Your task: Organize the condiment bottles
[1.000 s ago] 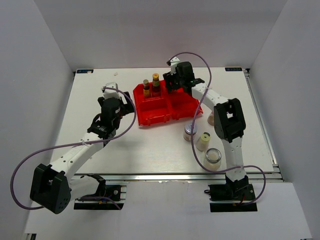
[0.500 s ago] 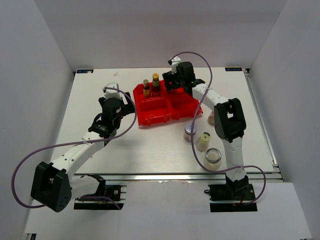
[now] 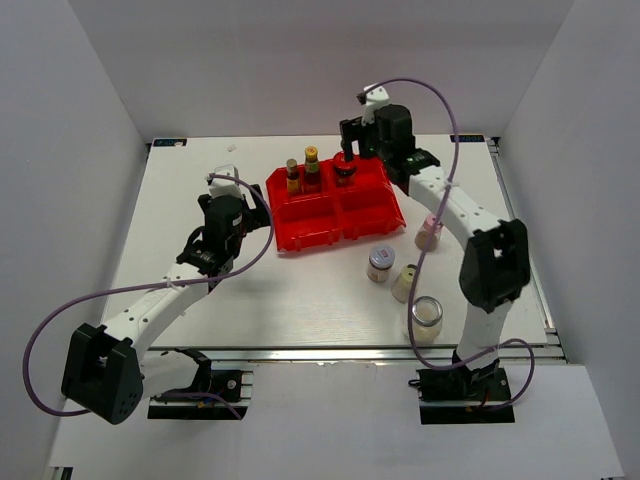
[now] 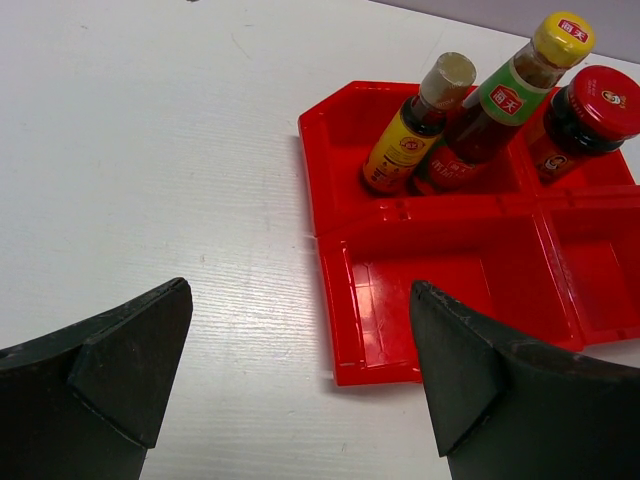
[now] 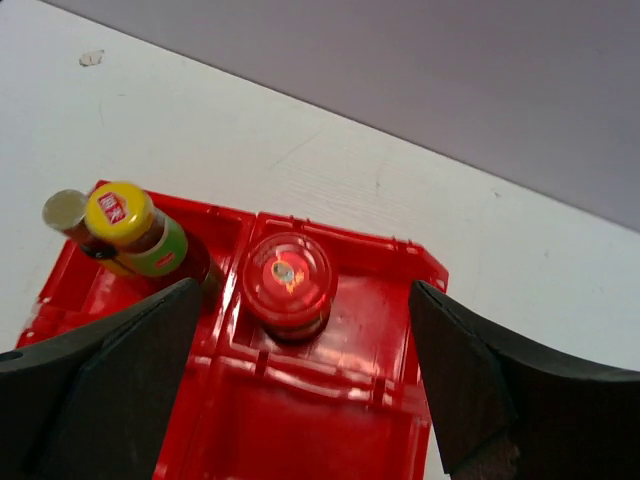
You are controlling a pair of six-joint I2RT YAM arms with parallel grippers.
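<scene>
The right gripper comes back past the tray's near edge and down over the silver-lidded jar's lid (image 3: 382, 256) next, since that jar still stands outside the tray.
A red tray (image 3: 310, 230) sits mid-table. Two slim dark sauce bottles (image 3: 293, 176) (image 3: 312, 167) stand in its back left compartment, also visible as the tan-capped bottle (image 4: 420, 118) and the yellow-capped bottle (image 4: 498, 105). The red-lidded jar (image 3: 345, 168) (image 5: 288, 280) stands upright in the back right compartment. My right gripper (image 3: 348, 148) (image 5: 300, 375) hovers open above it, fingers well apart from the jar. My left gripper (image 3: 255, 222) (image 4: 300, 370) is open and empty, just left of the tray's near left corner.
Right of the tray, on the table, stands a pink-capped shaker (image 3: 428, 232), and in front of the tray's right side stand a silver-lidded jar (image 3: 381, 263), a cream-capped shaker (image 3: 405, 282) and a wider glass jar (image 3: 426, 317). The tray's two near compartments (image 4: 440, 270) hold nothing.
My right gripper opened, let go of the red-lidded jar in the back right compartment, and rose up and back to the right. The left arm barely moved.
</scene>
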